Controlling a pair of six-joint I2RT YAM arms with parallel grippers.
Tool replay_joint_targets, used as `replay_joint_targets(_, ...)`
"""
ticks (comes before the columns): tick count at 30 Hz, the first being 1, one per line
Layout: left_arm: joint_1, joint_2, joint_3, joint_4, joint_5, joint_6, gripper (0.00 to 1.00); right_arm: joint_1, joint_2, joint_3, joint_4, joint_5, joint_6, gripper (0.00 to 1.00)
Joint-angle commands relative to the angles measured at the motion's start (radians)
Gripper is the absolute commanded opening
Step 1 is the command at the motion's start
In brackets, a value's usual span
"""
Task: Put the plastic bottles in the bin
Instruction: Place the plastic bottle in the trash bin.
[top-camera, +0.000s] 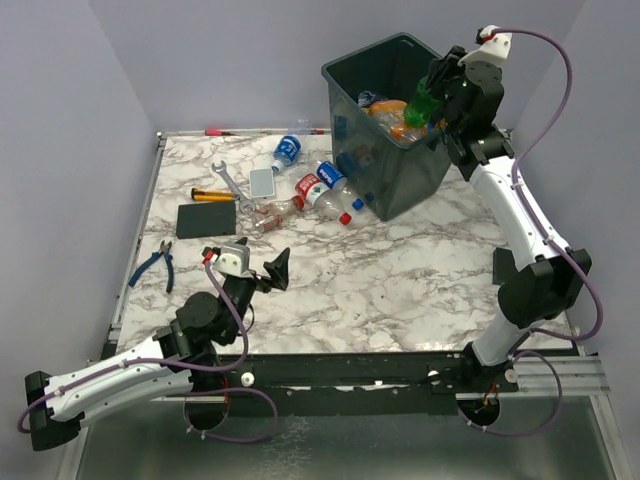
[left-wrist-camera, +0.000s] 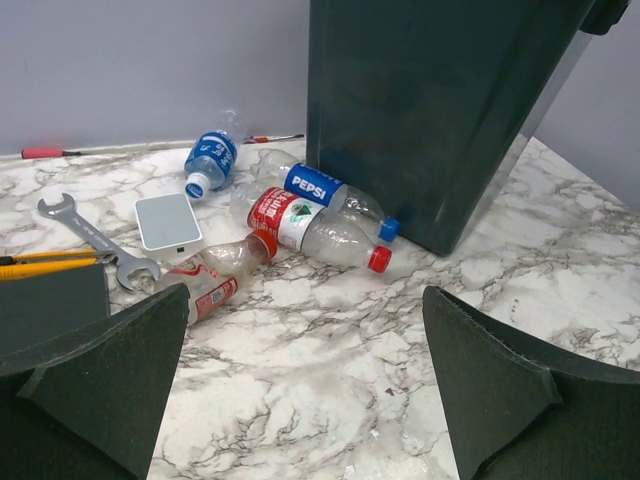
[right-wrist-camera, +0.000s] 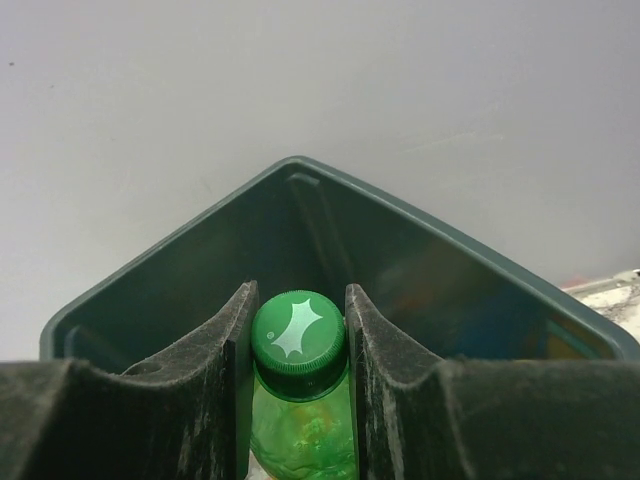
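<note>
My right gripper moves outward and off the bin's rim next, over the bin's far part. Bottles already crowd the bin's near side beneath the green bottle.
The dark grey-green bin (top-camera: 400, 170) stands at the back right of the table and holds several bottles. My right gripper (top-camera: 432, 95) is over its right rim, shut on a green bottle (right-wrist-camera: 298, 400) by its green cap (right-wrist-camera: 297, 331); the bin (right-wrist-camera: 180, 290) lies below. Several clear bottles lie left of the bin: a Pepsi bottle (left-wrist-camera: 325, 190), a red-labelled bottle with a red cap (left-wrist-camera: 310, 228), a crushed one (left-wrist-camera: 205, 278) and a blue-labelled one (left-wrist-camera: 210, 162). My left gripper (top-camera: 255, 268) is open and empty above the near left of the table.
A wrench (top-camera: 232, 182), a yellow-handled tool (top-camera: 212, 195), a black slab (top-camera: 206, 220), a small grey slab (top-camera: 262, 182) and blue pliers (top-camera: 157, 262) lie on the left. A red-handled tool (top-camera: 225, 131) lies along the back edge.
</note>
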Motion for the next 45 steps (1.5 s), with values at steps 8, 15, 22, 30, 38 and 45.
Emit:
replay_joint_targets(8, -0.002, 0.058, 0.036, -0.015, 0.049, -0.004, 0.99, 0.012, -0.085, -0.063, -0.004, -0.103, 0.040, 0.00)
replay_joint_targets(15, -0.003, 0.056, 0.029, -0.034, 0.047, -0.039, 0.99, -0.005, 0.045, -0.009, 0.313, 0.001, -0.030, 0.01)
replay_joint_targets(22, -0.003, 0.077, 0.027, -0.031, 0.038, -0.033, 0.99, -0.008, 0.313, 0.212, 0.348, 0.008, -0.029, 0.01)
replay_joint_targets(30, -0.003, 0.075, 0.027, -0.042, 0.030, -0.032, 0.99, -0.021, 0.551, 0.468, 0.376, 0.046, -0.083, 0.01)
replay_joint_targets(38, -0.003, 0.078, 0.026, -0.037, 0.042, -0.037, 0.99, -0.027, 0.556, 0.501, 0.287, -0.038, -0.029, 0.75)
replay_joint_targets(45, -0.002, 0.112, 0.033, -0.032, 0.068, -0.039, 0.99, -0.026, 0.444, 0.528, 0.283, -0.113, 0.047, 0.81)
